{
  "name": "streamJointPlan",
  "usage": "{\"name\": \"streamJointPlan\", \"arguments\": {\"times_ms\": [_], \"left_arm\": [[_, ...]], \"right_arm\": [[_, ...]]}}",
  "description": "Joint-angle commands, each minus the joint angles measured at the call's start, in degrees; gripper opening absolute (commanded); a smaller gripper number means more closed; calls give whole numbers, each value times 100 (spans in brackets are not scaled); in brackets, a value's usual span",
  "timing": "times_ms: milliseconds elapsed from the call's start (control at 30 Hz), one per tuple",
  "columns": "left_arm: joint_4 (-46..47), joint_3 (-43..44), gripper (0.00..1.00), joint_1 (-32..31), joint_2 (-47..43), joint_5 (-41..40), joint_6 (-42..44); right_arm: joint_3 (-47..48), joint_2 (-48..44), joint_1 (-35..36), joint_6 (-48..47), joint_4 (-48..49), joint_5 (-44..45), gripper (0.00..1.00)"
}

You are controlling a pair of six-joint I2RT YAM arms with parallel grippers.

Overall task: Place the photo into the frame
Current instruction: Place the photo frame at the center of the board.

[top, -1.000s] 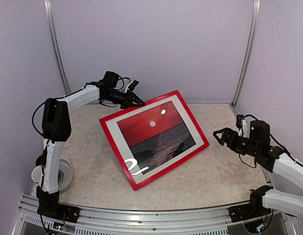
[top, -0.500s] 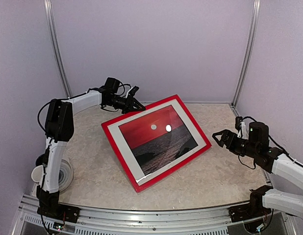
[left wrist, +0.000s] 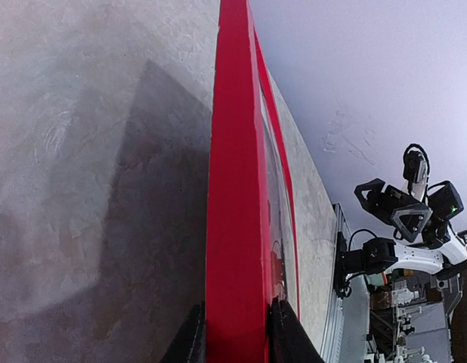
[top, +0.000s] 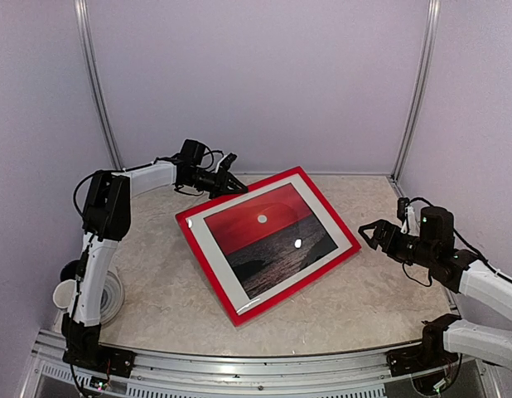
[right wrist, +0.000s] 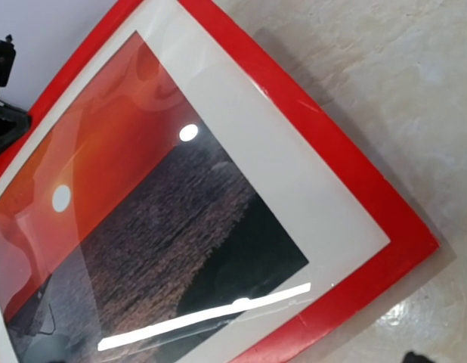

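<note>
Next, the left gripper lowers straight down until the frame's far edge [top: 232, 194] [left wrist: 237, 324] rests, then opens, since that edge hangs off the table above its shadow.
The red frame [top: 205, 267] lies slanted across the middle of the table, face up. The sunset photo [top: 268, 240] shows inside it behind glossy glazing. My left gripper [top: 225, 184] is shut on the frame's far left edge, which stays slightly off the table. In the left wrist view both black fingers [left wrist: 194, 339] clamp the red edge [left wrist: 233, 189], with a shadow under it. My right gripper [top: 368, 235] stands open, just right of the frame's right corner and apart from it. In the right wrist view the frame [right wrist: 347, 181] and photo [right wrist: 143, 212] fill the picture.
A white roll [top: 108, 296] and a small white cup [top: 63, 292] sit at the table's left edge beside the left arm's base. A metal rail [top: 256, 365] runs along the near edge. Purple walls close in the back and both sides.
The frame has tipped down from a steep tilt to a lesser one, and my left gripper has come down with its far edge, which is still well raised. The right gripper has barely moved.
</note>
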Motion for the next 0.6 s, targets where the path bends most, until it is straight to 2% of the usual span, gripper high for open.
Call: {"name": "streamJointPlan", "arguments": {"times_ms": [0,400,567], "left_arm": [[-137,-143,11,-50,307,-1083,348],[-84,-160,32,-20,445,-1225,330],[-80,-183,33,21,503,-1267,312]], "right_arm": [[-64,15,-80,15,122,-40,96],[-74,6,-89,24,86,-39,96],[-85,11,-89,31,86,-40,96]]}}
